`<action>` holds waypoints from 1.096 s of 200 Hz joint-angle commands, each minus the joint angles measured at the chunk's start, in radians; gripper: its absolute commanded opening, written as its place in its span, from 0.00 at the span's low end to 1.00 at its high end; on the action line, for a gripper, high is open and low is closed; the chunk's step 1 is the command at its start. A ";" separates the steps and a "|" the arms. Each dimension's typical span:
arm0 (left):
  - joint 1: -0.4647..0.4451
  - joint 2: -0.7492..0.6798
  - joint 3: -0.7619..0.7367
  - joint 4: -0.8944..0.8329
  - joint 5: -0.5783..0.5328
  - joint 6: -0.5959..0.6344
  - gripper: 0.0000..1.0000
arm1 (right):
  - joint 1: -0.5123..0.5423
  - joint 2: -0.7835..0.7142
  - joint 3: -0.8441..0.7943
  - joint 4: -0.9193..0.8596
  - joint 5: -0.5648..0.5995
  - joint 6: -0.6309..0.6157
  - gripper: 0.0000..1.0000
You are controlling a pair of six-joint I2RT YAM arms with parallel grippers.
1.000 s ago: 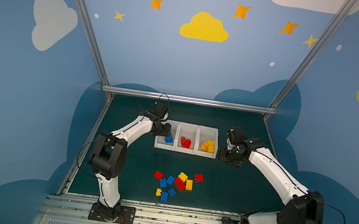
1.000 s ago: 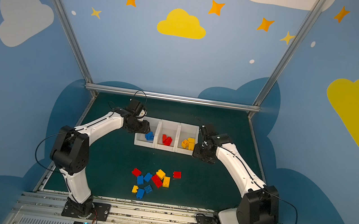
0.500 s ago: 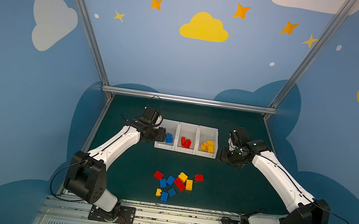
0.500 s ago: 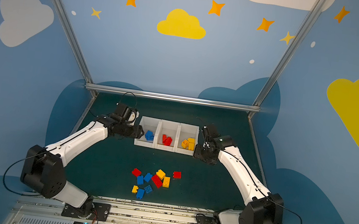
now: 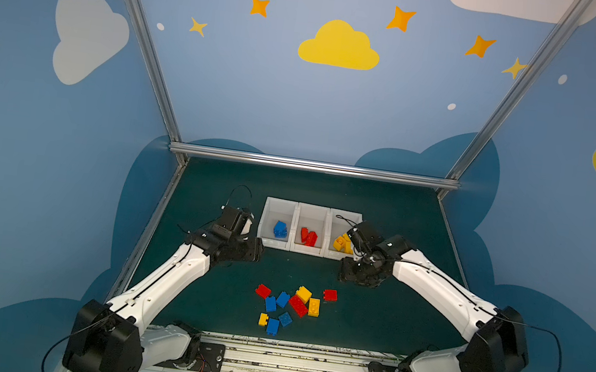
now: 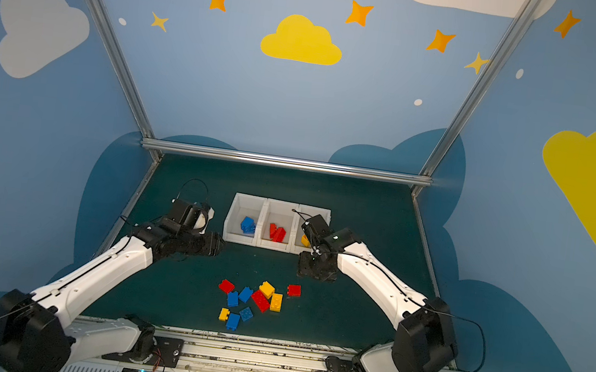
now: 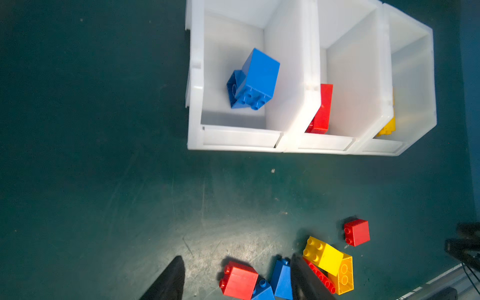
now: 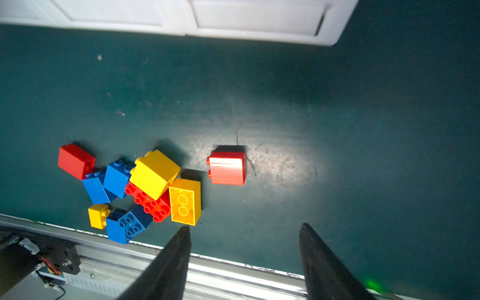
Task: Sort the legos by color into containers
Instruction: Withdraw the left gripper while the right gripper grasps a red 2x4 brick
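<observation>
The long red lego (image 5: 298, 306) (image 8: 151, 204) gets my right gripper next, which moves back over the pile and comes down onto it, since blue and yellow legos crowd its sides.
Three joined white containers (image 5: 296, 218) stand at the middle back of the mat. The left one holds blue legos (image 5: 280, 229), the middle one red legos (image 5: 308, 236), the right one yellow legos (image 5: 340, 242). A loose pile of red, blue and yellow legos (image 5: 292, 305) lies near the front, with one red lego (image 5: 330, 295) apart on its right. My left gripper (image 5: 254, 249) hangs open and empty left of the containers' front edge; in the left wrist view its fingertips (image 7: 179, 259) frame the pile. My right gripper (image 5: 358, 277) is open and empty, in front of the yellow container.
The green mat (image 5: 388, 316) ends at a metal rail (image 5: 305, 356) along the front, close in front of the pile. Blue painted walls and aluminium posts (image 5: 174, 131) enclose the back and sides. Both white arms reach in from the front corners.
My left arm has drawn back from over the blue container, down and to the left, its jaws a little wider. My right gripper has shifted slightly forward from the yellow container.
</observation>
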 commanded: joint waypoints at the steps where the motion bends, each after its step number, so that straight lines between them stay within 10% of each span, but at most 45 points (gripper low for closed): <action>1: -0.011 -0.036 -0.044 0.013 0.012 -0.046 0.65 | 0.060 0.031 -0.018 0.035 -0.013 0.052 0.67; 117: -0.053 -0.165 -0.163 -0.037 -0.049 -0.140 0.66 | 0.368 0.275 0.149 0.073 -0.035 -0.022 0.63; 219: -0.048 -0.295 -0.244 -0.043 -0.085 -0.188 0.67 | 0.419 0.426 0.226 0.072 -0.056 -0.069 0.55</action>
